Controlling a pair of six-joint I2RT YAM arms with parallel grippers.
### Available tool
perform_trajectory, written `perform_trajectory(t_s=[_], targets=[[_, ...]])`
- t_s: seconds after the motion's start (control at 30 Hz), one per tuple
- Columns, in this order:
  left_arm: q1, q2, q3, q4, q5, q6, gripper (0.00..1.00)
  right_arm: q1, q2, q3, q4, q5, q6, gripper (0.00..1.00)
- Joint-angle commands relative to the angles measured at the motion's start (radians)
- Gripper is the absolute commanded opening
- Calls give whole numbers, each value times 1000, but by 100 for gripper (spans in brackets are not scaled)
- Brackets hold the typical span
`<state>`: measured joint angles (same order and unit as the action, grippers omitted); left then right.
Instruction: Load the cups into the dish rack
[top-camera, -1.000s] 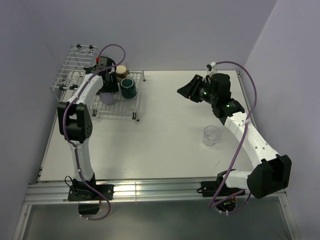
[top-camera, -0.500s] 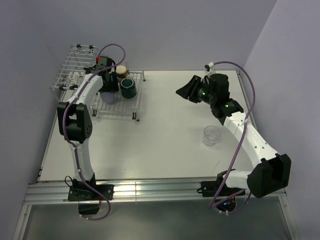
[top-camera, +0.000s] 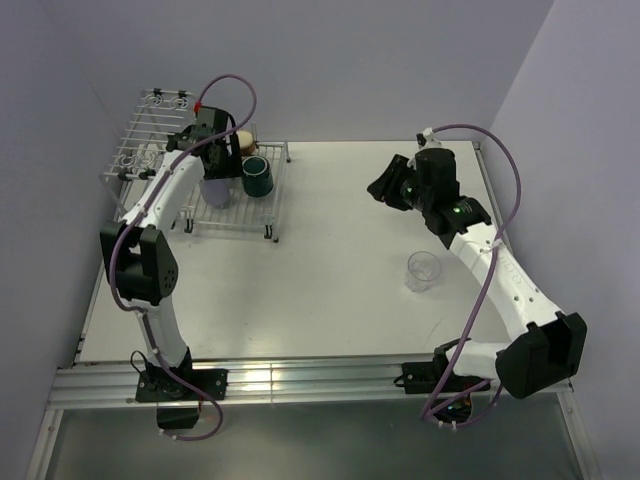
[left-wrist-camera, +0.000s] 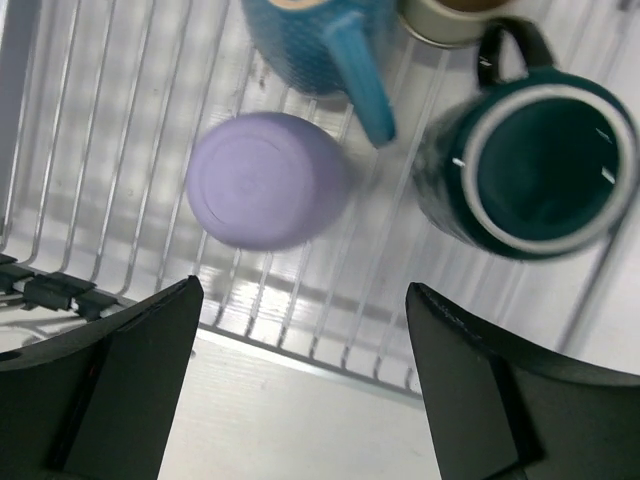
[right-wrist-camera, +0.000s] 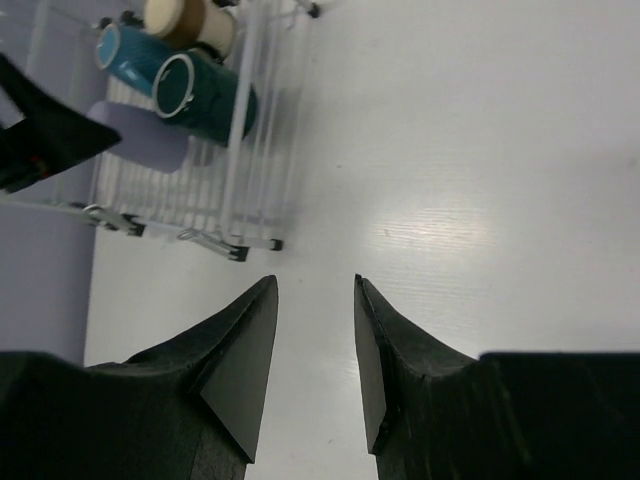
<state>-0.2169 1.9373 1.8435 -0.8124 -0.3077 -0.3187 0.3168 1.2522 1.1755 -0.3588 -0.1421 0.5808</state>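
My right gripper is open and next needs to tilt down and come back. Then it needs to lower its open fingers on both sides of the rim of the clear tumbler.
The white dish rack stands at the far left. On its flat grid the lavender tumbler lies bottom-up, beside the light-blue mug, the dark teal mug and the tan-brown cup. My left gripper hovers above the lavender tumbler, open and empty. The clear tumbler stands upright on the table at the right. My right gripper is raised beyond it, open with a narrow gap and empty; its view looks across bare table at the rack.
The rack's taller basket part rises at the far left by the wall. Purple cables loop over both arms. The table's right edge runs close behind the right arm.
My left gripper has risen off the lavender tumbler, which stays on the grid. My right gripper has pulled back to the right and its jaws have kept their gap.
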Motion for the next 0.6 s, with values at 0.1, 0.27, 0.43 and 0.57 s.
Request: perform_trajectory(t_s=[0.1,0.27,0.43,0.57], targets=[[-125,-149,-47,45,15,-19,89,7,-121,-29,-175,258,-16,45],[-191,-259,-67,78,41,-39,89,-8,-161,-128,-252,363,-7,47],[-231,-334,-58,87,65,-51,89,-25,-192,-257,-246,366,19,47],[-240,-376,-66,91,78,-48,90,-31,-211,-318,-243,391,62,47]])
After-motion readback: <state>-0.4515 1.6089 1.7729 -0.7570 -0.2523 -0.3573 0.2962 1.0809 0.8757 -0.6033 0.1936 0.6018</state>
